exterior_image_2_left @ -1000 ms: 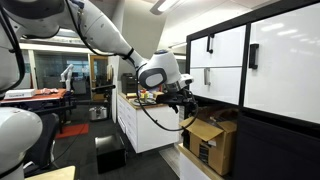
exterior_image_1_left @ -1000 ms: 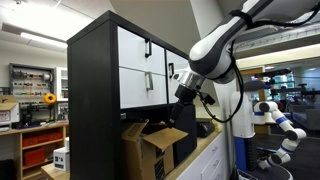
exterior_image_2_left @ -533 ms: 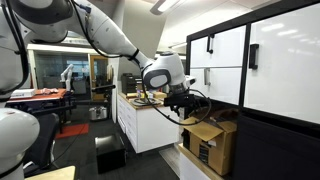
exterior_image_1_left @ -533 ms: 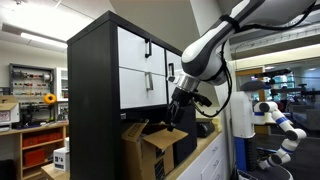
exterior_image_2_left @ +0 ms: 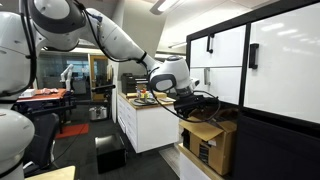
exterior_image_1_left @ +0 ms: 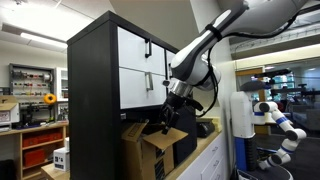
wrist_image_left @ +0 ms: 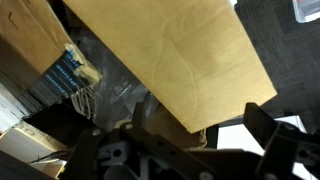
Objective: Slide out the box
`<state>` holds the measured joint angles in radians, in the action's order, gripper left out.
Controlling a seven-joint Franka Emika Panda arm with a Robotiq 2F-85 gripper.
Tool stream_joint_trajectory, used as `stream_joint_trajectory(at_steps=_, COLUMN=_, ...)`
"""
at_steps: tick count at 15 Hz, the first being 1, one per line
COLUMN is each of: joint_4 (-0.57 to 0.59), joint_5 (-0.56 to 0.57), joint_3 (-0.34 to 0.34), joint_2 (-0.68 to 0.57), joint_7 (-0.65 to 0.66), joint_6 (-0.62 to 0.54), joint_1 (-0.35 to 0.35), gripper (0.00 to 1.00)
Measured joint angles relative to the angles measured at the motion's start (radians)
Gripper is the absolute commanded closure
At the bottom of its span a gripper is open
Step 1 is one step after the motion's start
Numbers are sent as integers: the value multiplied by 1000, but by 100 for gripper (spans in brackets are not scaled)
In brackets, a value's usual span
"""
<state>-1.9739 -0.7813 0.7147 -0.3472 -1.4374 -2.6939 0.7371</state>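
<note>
My gripper moves slightly down and in toward the box next, onto the front flap's edge, since the front flap slants out from the box beneath my open fingers.
The box is a brown cardboard carton with loose flaps. It sits in the open space under the white-fronted drawers of the black cabinet, and shows in both exterior views. My gripper hangs just above the box's raised flaps, also seen from the side. In the wrist view a brown flap fills the upper middle. The gripper is open, its dark fingers on either side of the flap's lower edge and not closed on it.
White drawers with black handles are directly above the box. A white counter stands beside the cabinet, with a black bin on the floor. A small white box sits on a low shelf. Another robot arm stands behind.
The arm has shifted slightly toward the cabinet and the gripper has come down a little, still just above the box's flaps. The box has not moved.
</note>
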Motion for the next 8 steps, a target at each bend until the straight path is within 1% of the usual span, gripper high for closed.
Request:
stream_joint_trajectory(at_steps=4, joint_4=54, joint_5=-39, joint_3=-47, joint_2=-71, joint_7=-86, joint_6=12, joint_1=-68, gripper=0)
stream_joint_trajectory(at_steps=8, joint_4=105, joint_5=-81, joint_3=-96, joint_2=-133, joint_7=-142, joint_6=12, joint_1=-129, gripper=0)
